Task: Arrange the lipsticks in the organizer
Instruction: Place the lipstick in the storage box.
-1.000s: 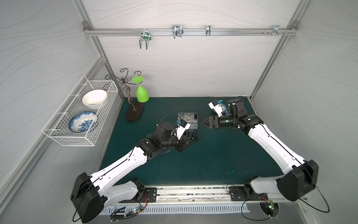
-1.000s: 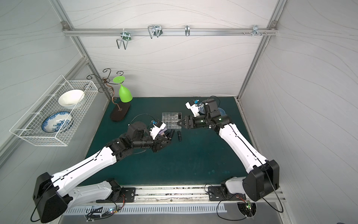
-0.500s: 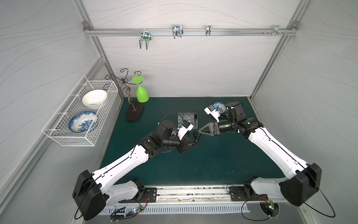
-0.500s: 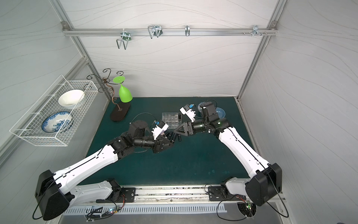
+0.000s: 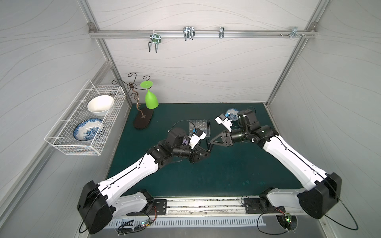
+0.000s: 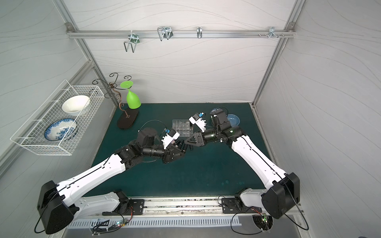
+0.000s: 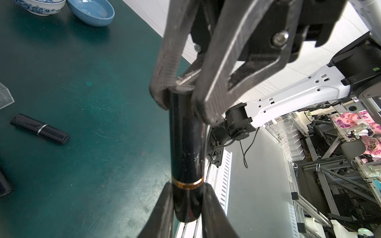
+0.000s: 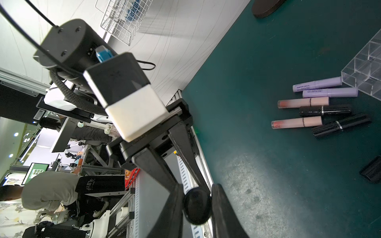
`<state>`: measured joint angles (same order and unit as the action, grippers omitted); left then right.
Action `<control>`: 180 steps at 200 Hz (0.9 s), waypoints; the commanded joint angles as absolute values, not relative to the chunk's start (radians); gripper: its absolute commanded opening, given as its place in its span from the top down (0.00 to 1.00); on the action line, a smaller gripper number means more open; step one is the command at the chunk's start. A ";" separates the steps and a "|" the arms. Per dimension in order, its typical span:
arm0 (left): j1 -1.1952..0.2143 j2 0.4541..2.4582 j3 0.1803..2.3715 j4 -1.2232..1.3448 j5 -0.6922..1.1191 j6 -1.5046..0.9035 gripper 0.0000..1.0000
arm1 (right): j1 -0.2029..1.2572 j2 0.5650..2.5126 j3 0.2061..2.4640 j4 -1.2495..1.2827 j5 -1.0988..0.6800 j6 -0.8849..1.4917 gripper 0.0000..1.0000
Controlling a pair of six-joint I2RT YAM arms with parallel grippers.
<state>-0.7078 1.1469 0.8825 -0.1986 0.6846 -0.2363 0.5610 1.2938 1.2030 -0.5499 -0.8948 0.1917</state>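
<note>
I should next reach outward with my right gripper, tilt it downward, lower the lipstick in and release it, since the organizer's far corner toward the bowls lies outward and below the gripper.
A glossy black lipstick (image 7: 186,144) with a gold band hangs above the mat between both arms. My left gripper (image 7: 186,185) is shut on its base end. My right gripper (image 8: 196,204) is shut on its other end (image 8: 196,206). In both top views the two grippers meet tip to tip, left gripper (image 5: 208,151) and right gripper (image 5: 212,142), in front of the clear organizer (image 5: 199,125). Two lilac lipsticks (image 8: 317,84), two pink ones (image 8: 303,102) and two black ones (image 8: 325,110) lie on the mat beside the organizer (image 8: 367,70). Another black lipstick (image 7: 39,129) lies apart.
A blue bowl (image 6: 233,119) and a blue-patterned bowl (image 7: 39,6) sit at the back right behind my right arm. A stand with a green glass (image 5: 151,99) is at the back left. A white wire basket (image 5: 86,119) with two dishes hangs on the left wall.
My right gripper has swung from beside the organizer toward my left gripper and has shut on the free end of the black lipstick. My left gripper kept its grip.
</note>
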 commanded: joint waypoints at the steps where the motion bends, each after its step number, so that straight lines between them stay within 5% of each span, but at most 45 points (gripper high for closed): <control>1: -0.706 1.133 0.924 -0.182 0.649 -0.224 0.81 | 0.575 1.290 1.230 -0.569 -0.910 0.189 0.83; 19: -0.706 1.111 0.921 -0.202 0.545 -0.222 0.32 | 0.574 1.299 1.243 -0.568 -0.846 0.191 0.84; 38: -0.706 1.061 0.898 -0.217 0.357 -0.222 0.12 | 0.576 1.329 1.275 -0.561 -0.711 0.189 0.83; 83: -0.694 0.943 0.789 -0.195 -0.010 -0.233 0.16 | 0.599 1.482 1.342 -0.459 -0.314 0.149 0.82; 180: -0.624 0.962 0.694 -0.118 -0.078 -0.238 0.22 | 0.660 1.876 1.555 -0.233 0.159 -0.037 0.82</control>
<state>-0.6350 0.9504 0.6899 -0.1959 -0.0513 -0.2394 0.6537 1.8210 1.4879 -0.3252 0.0113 0.0269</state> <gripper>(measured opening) 0.776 0.227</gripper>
